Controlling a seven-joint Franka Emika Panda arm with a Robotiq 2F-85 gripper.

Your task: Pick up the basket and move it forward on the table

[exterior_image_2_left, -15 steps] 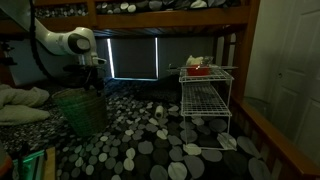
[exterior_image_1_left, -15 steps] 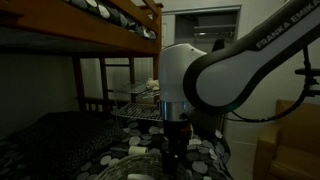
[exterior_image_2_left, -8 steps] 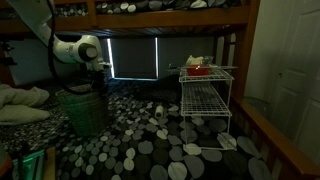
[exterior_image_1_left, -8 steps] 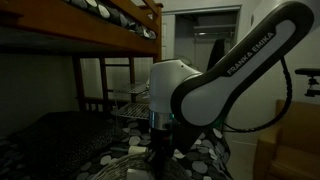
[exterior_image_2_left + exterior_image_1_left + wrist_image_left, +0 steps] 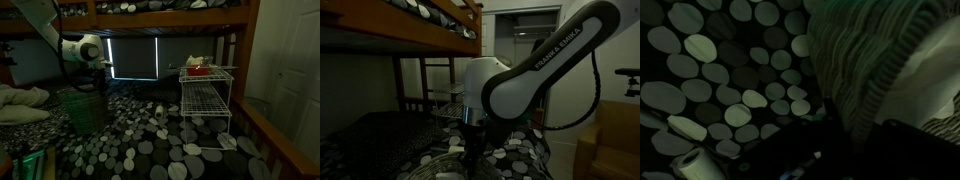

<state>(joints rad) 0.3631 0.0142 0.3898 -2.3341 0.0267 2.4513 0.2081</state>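
Note:
I will next lift the basket (image 5: 80,112) with my gripper, carry it outward, lower it and release the basket's rim, because clear cloth (image 5: 139,114) beside the white roll is outward of my gripper.
The woven basket (image 5: 80,112) stands on the lower bunk (image 5: 150,152), whose black cloth is patterned with pale circles, at the left in an exterior view. My gripper (image 5: 102,92) comes down on its rim from the white arm. In an exterior view (image 5: 472,152) the gripper sits at the basket's braided rim (image 5: 445,166). The wrist view shows the basket's ribbed wall (image 5: 855,65) running between my dark fingers, with the gripper (image 5: 855,145) shut on it. One finger (image 5: 790,150) lies outside over the lower bunk (image 5: 700,60); the one inside is barely visible.
A white wire tiered rack (image 5: 205,100) stands on the lower bunk to the right, with a red item (image 5: 199,69) on top. Small objects (image 5: 158,116) lie between rack and basket. A wooden bunk bed frame (image 5: 150,15) hangs overhead. Bedding (image 5: 20,102) lies far left.
The arm has come down and shifted onto the basket's rim. The jaws have closed on the basket's wall.

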